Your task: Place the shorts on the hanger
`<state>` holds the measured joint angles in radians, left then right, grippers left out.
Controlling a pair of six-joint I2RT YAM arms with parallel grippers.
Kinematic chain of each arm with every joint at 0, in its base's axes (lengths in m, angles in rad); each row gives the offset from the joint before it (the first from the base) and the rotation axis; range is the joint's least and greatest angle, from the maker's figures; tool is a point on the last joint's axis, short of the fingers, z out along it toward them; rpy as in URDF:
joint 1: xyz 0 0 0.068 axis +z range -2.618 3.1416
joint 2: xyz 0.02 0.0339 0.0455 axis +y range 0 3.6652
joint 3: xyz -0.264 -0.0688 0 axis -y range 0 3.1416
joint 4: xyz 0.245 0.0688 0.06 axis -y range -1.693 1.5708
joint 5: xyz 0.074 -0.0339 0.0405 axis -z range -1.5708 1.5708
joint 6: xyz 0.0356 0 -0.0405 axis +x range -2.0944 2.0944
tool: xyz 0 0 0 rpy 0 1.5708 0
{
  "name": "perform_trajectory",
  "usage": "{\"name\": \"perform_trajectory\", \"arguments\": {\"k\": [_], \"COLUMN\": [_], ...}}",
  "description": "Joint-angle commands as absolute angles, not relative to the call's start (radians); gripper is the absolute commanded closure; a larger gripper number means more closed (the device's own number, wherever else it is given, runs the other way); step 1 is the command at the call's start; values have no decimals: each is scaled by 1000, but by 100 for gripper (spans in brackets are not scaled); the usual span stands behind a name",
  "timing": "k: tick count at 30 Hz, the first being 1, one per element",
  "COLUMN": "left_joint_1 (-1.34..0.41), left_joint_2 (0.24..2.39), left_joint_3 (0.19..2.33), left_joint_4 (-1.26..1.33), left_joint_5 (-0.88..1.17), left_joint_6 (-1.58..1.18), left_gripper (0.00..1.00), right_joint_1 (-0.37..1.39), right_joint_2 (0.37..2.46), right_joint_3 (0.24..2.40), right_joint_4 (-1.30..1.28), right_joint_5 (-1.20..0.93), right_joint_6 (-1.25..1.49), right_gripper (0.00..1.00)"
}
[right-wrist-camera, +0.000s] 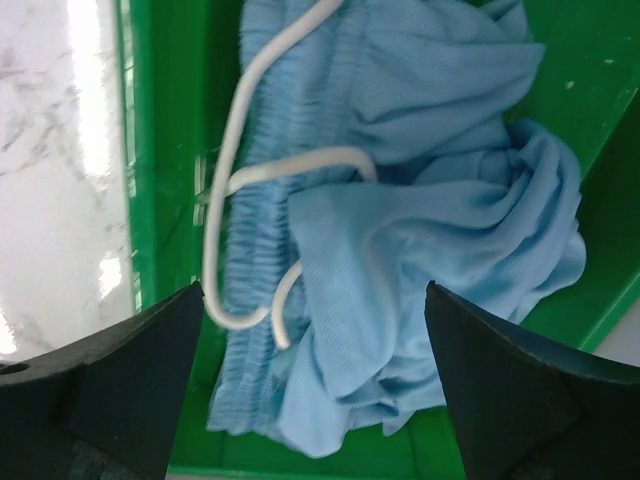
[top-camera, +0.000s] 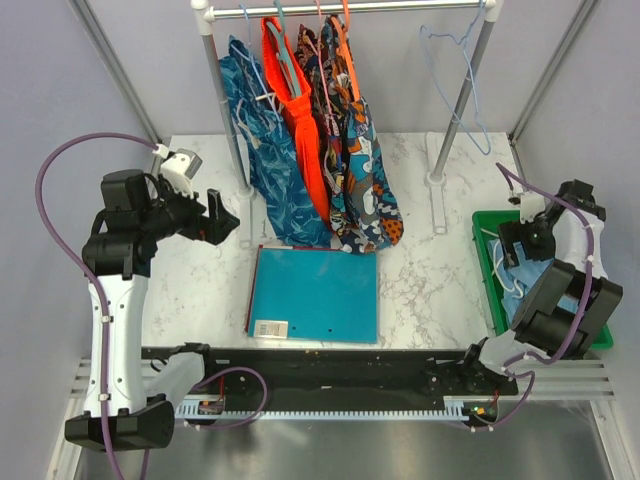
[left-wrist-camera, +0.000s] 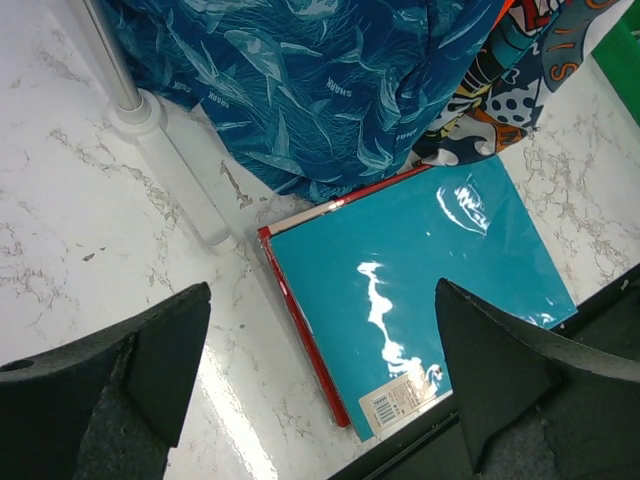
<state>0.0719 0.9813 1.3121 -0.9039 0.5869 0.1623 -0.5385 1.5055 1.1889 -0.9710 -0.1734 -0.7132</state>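
Observation:
The right gripper lowers into the green bin onto the raised fold (top-camera: 517, 273) (right-wrist-camera: 346, 282) beside the white drawstrings next, because that fold already lies between its open fingers.
The light sky-blue shorts (right-wrist-camera: 400, 200) lie crumpled in a green bin (right-wrist-camera: 160, 150), with white drawstrings (right-wrist-camera: 235, 190) looped over the waistband. In the top view they show under the right arm (top-camera: 533, 272), inside the bin (top-camera: 487, 262). My right gripper (right-wrist-camera: 315, 390) is open and hovers just above the shorts, its jaws wide on both sides of the fabric. The pale blue wire hanger (top-camera: 457, 62) hangs empty at the right end of the rack rail. My left gripper (left-wrist-camera: 320, 385) is open and empty above the table, over the left edge of a teal folder (left-wrist-camera: 420, 270).
A clothes rack (top-camera: 345, 10) holds dark blue printed shorts (top-camera: 270, 150), orange shorts (top-camera: 295, 100) and patterned garments (top-camera: 355, 170). Its posts stand on white feet (top-camera: 437, 195). The teal folder (top-camera: 315, 293) lies at table centre. Frame posts rise at the back corners.

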Motion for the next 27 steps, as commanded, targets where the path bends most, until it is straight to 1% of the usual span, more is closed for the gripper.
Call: {"name": "perform_trajectory", "arguments": {"k": [1, 6, 8, 9, 11, 12, 13, 14, 15, 17, 18, 20, 21, 23, 24, 26, 27], "left_joint_1": [74, 75, 77, 75, 75, 75, 74, 75, 75, 74, 75, 75, 77, 77, 75, 75, 75], "left_joint_2": [977, 977, 983, 986, 994, 999, 1003, 1008, 1014, 1017, 1020, 1016, 1015, 1012, 1015, 1011, 1009], "left_joint_3": [1318, 1295, 1296, 1299, 1310, 1316, 1322, 1336, 1345, 1371, 1384, 1423, 1434, 1478, 1494, 1534, 1545], "left_joint_4": [-897, -897, -897, -897, -897, -897, -897, -896, -896, -896, -897, -894, -888, -881, -877, -877, -859], "left_joint_5": [627, 641, 643, 644, 644, 644, 643, 641, 644, 644, 647, 658, 652, 650, 653, 699, 718], "left_joint_6": [229, 235, 236, 236, 233, 229, 224, 213, 212, 204, 201, 193, 184, 161, 157, 150, 140], "left_gripper": [0, 0, 0, 0, 1, 1, 0, 0, 1, 0, 0, 1, 0, 1, 1, 1, 0], "right_joint_1": [-540, -538, -538, -540, -540, -541, -541, -543, -545, -552, -560, -563, -563, -563, -563, -563, -563], "right_joint_2": [1539, 1574, 1580, 1574, 1557, 1530, 1511, 1491, 1450, 1413, 1379, 1355, 1338, 1327, 1327, 1333, 1341], "right_joint_3": [1126, 1019, 1005, 1000, 1011, 1037, 1057, 1081, 1142, 1215, 1301, 1395, 1492, 1589, 1685, 1774, 1858], "right_joint_4": [-850, -766, -768, -781, -805, -848, -873, -899, -946, -1021, -1046, -1124, -1152, -1218, -1245, -1287, -1316], "right_joint_5": [-115, -89, -97, -103, -132, -152, -172, -216, -238, -318, -346, -443, -484, -549, -627, -696, -759], "right_joint_6": [-744, -759, -753, -750, -744, -739, -738, -735, -730, -710, -707, -687, -681, -646, -641, -591, -577], "right_gripper": [2, 2, 6, 18, 36, 59, 71, 81, 100, 100, 100, 100, 100, 100, 100, 100, 100]}}
